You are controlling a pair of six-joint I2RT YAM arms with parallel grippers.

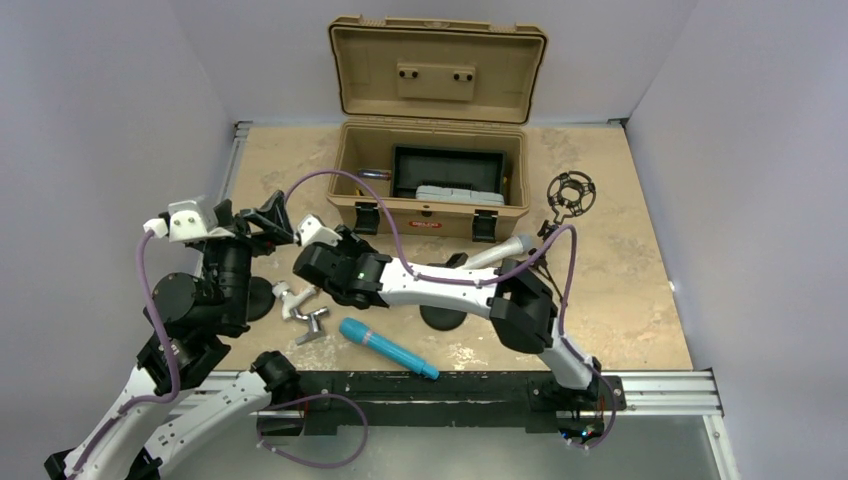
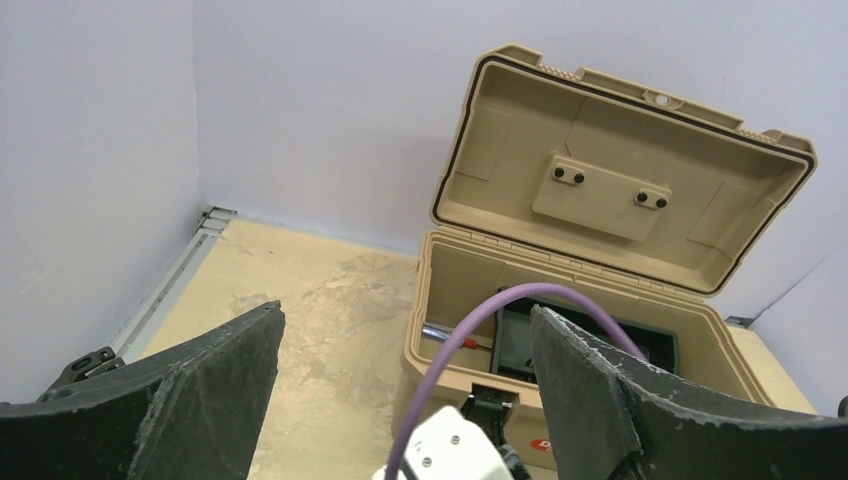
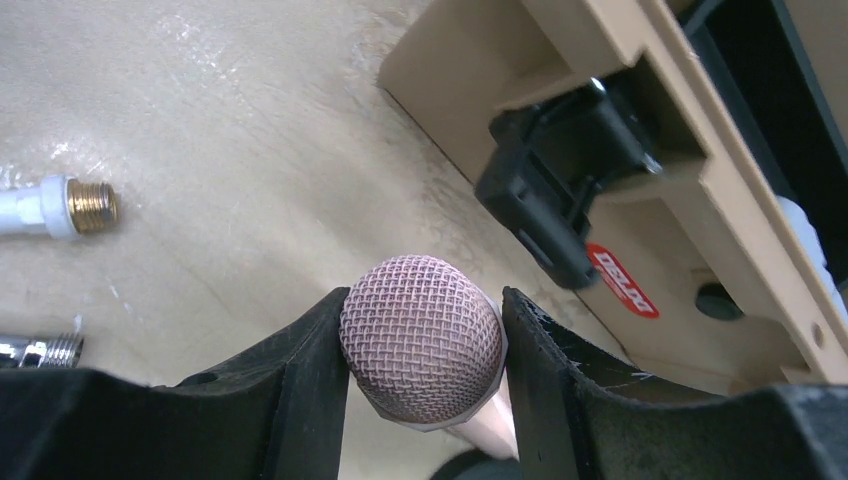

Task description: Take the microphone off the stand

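Observation:
To release the pinkish microphone in front of the case, my right gripper should lower the mesh head beside the nearby latch first.
In the right wrist view my right gripper [image 3: 424, 297] is shut on the mesh head of a pinkish microphone [image 3: 420, 335]. Its pale body slants down and away to a dark rounded part [image 3: 470, 468] at the frame's bottom edge. Whether that part is the stand I cannot tell. From above, this microphone is hidden under my right wrist [image 1: 335, 262], which hangs just in front of the case's left latch. My left gripper [image 1: 272, 215] [image 2: 405, 315] stands open and empty close beside that wrist, pointing at the case.
An open tan case [image 1: 437, 205] sits at the back. A silver microphone [image 1: 500, 250] leans above a round black base [image 1: 445, 318]. A blue microphone [image 1: 385, 348] and two water taps [image 1: 300, 305] lie near the front. Another black disc [image 1: 258, 297] sits by my left arm, and a shock mount [image 1: 571, 195] stands at the right.

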